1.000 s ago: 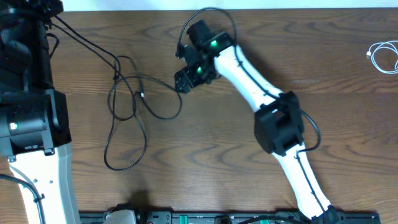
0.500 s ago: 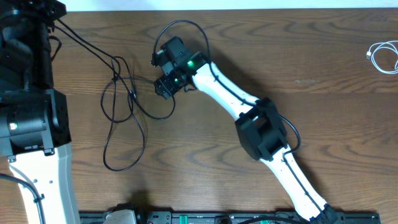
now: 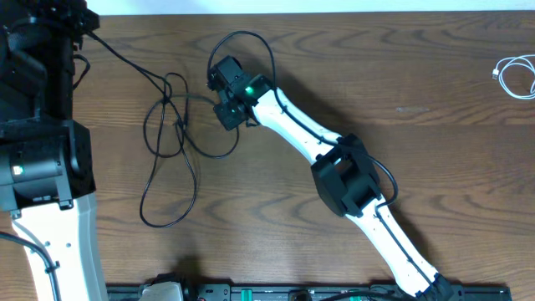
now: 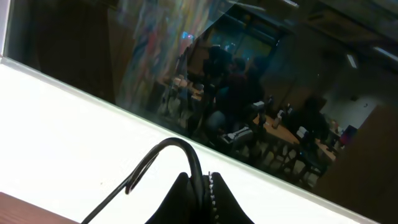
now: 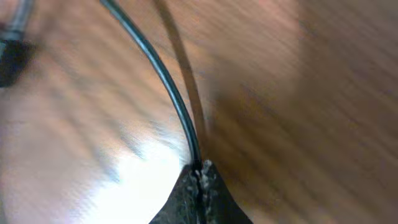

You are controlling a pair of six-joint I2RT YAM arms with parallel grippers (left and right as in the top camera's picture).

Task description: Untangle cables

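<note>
My right gripper should next move outward across the wooden table toward the white cable, because the loops of the black cable are still bunched. Then it should let go of the piece of black cable.
A thin black cable lies in tangled loops on the left half of the wooden table. One strand rises to the far left corner, where my left gripper is shut on it. The left wrist view shows that strand arching out from between the closed left jaws. My right gripper sits at the right edge of the tangle. Its jaws are shut on a strand of the black cable just above the wood. A short white cable lies coiled alone at the far right.
The table's far edge meets a white wall along the top. A black rail with fittings runs along the near edge. The left arm's body covers the table's left side.
My right arm has swung left to the tangle and its jaws have gone from open to shut on a black strand. The loops have shifted slightly. The left gripper has stayed shut.
</note>
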